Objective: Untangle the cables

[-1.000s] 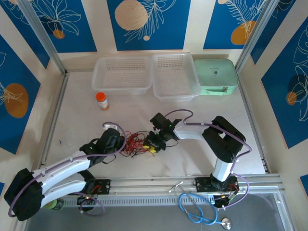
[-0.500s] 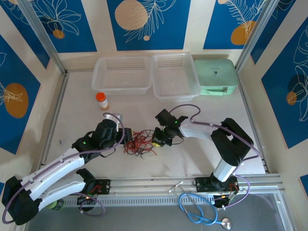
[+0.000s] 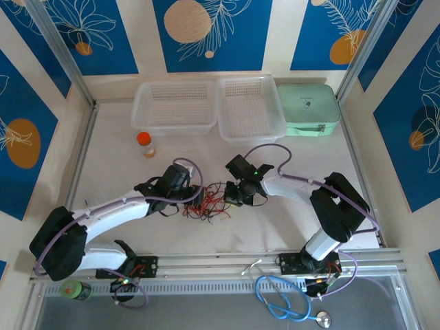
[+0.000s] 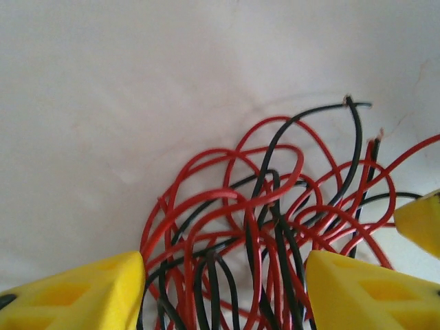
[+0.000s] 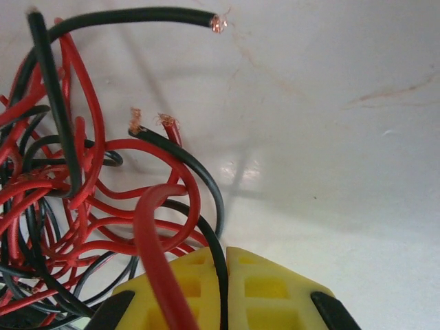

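Next I should pull the black cable in my right gripper away from the knot and release it over the bare tabletop, since it still runs under red loops.
The cables (image 3: pixel 210 201) are a knot of thin red and black wires lying on the white table between the two arms. My left gripper (image 3: pixel 194 196) is at the knot's left side. In the left wrist view it (image 4: pixel 223 295) stands open, its yellow fingers (image 4: pixel 82 292) astride several red and black strands (image 4: pixel 275 206). My right gripper (image 3: pixel 232 196) is at the knot's right side. In the right wrist view it (image 5: pixel 225 275) is shut on a black cable (image 5: pixel 218 258), and a red cable (image 5: pixel 155 247) lies over its left finger. Bare copper ends (image 5: pixel 218 23) stick out of the knot.
Two clear baskets (image 3: pixel 175 106) (image 3: pixel 251 108) and a mint green case (image 3: pixel 308 110) line the back of the table. An orange-capped bottle (image 3: pixel 145 144) stands at the back left. A light blue stethoscope (image 3: pixel 282 302) lies below the front rail.
My left arm swung right to the knot and its gripper opened over the strands. My right gripper closed on the black cable and shifted slightly right.
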